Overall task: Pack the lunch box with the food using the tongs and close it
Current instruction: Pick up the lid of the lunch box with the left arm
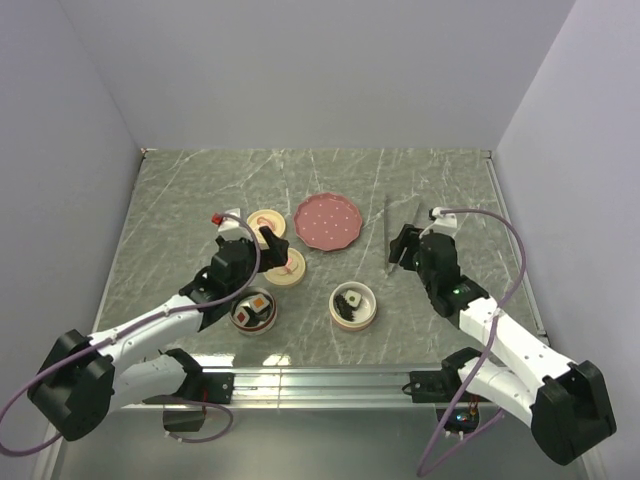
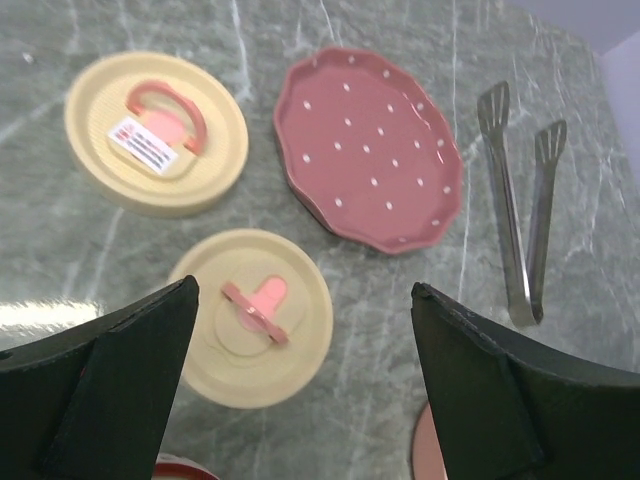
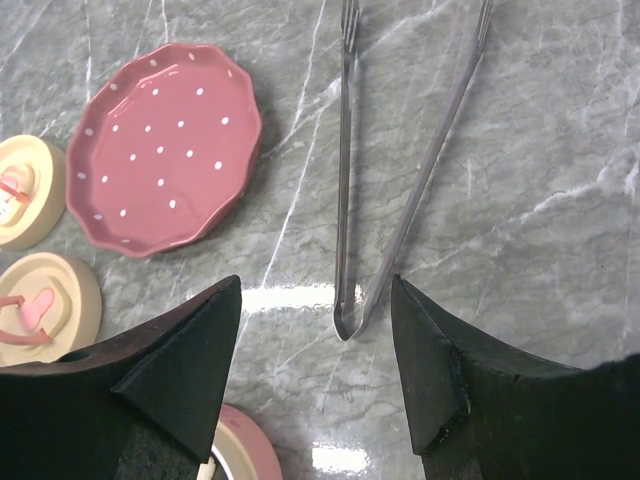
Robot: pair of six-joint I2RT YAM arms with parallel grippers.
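Next, my open left gripper lowers with a turn onto the pink handle (image 1: 289,267) (image 2: 256,314) of the near cream lid, since that handle lies below the spread fingers.
The tongs (image 1: 388,236) lie on the table right of the pink plate, slim arms pointing away (image 2: 520,215) (image 3: 392,170). My right gripper (image 1: 400,250) (image 3: 316,282) hovers open just above their joined near end, touching nothing. Two round lunch box tubs stand near the front: the left tub (image 1: 237,322) holds food (image 1: 257,305) with an orange top, the right tub (image 1: 368,306) holds dark food (image 1: 350,300). My left gripper (image 1: 275,243) (image 2: 305,300) hangs wide open over a cream lid (image 2: 262,315) (image 1: 287,270), holding nothing.
A second cream lid (image 1: 265,222) (image 2: 156,130) with a pink handle lies behind the first. The pink dotted plate (image 1: 328,221) (image 2: 368,148) (image 3: 165,145) sits between lids and tongs. A pink tub rim (image 3: 245,445) shows under my right gripper.
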